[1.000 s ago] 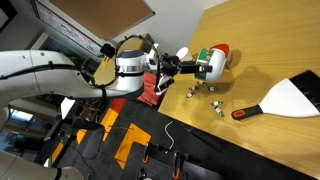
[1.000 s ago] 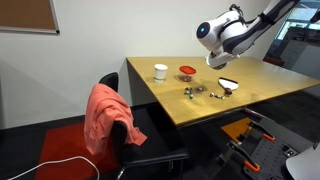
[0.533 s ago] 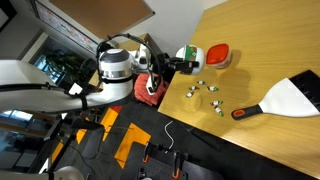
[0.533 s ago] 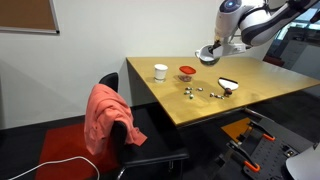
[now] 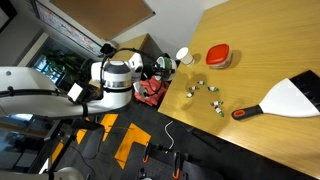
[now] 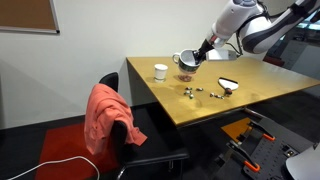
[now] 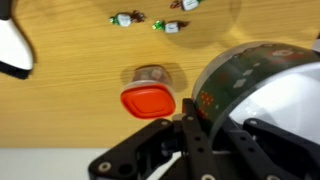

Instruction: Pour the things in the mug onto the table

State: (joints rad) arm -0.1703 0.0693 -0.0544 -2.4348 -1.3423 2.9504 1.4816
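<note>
My gripper lowers the mug (image 6: 184,59) onto the bare tabletop below next, toward the chair, beside the bits but clear of them, and releases the mug's rim.
My gripper (image 7: 192,128) is shut on the mug (image 7: 262,92), a white mug with a green pattern that fills the right of the wrist view. In an exterior view the mug (image 6: 184,59) hangs in the gripper (image 6: 193,56) above the back part of the tan table (image 6: 250,90). Several tiny whitish and greenish bits (image 5: 205,95) lie loose on the table, apart from the mug; they also show in the other exterior view (image 6: 200,92) and at the top of the wrist view (image 7: 168,26). In an exterior view the gripper (image 5: 168,66) is near the table's edge.
A red-lidded bowl (image 5: 217,55) stands near the bits and shows in the wrist view (image 7: 148,101). A plain white cup (image 6: 160,71) stands at the table's far side. A black-handled white brush (image 5: 285,98) lies beside the bits. A chair with a red cloth (image 6: 105,115) stands by the table.
The arm has carried the mug away from above the bits and the red-lidded bowl, toward the white cup and the table's edge, and lower. The bits lie still.
</note>
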